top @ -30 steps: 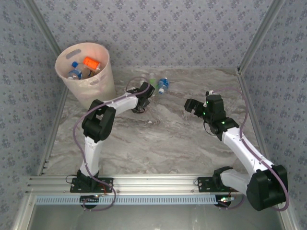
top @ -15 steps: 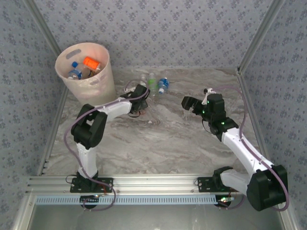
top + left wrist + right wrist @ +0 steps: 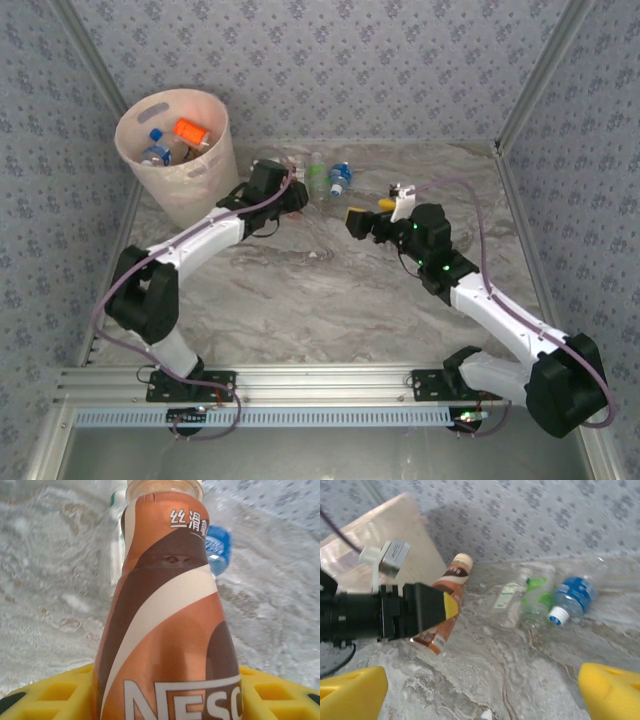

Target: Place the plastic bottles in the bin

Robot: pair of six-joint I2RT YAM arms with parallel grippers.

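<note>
The left gripper lifts and swings over the bin's opening (image 3: 176,134) next to release the bottle, as that opening stands beside the gripper and higher up.
My left gripper (image 3: 165,690) is shut on a brown-and-orange Nescafe bottle (image 3: 165,610), its yellow fingers (image 3: 55,692) on either side of the label. In the right wrist view that bottle (image 3: 451,587) hangs tilted above the marble beside the pale pink bin (image 3: 390,530). On the table past it lie a clear bottle with a white-green label (image 3: 510,597), a green-labelled bottle (image 3: 537,590) and a blue bottle (image 3: 572,600). My right gripper (image 3: 368,221) stands open and empty, right of the left gripper (image 3: 280,188). The bin (image 3: 200,175) holds several bottles, one orange (image 3: 190,130).
Patterned walls close in the marble table (image 3: 330,290) at the back and both sides. The bin stands in the far left corner. An aluminium rail (image 3: 320,385) runs along the near edge by the arm bases.
The left arm has lifted its bottle almost straight up. The right gripper has moved left toward the lying bottles.
</note>
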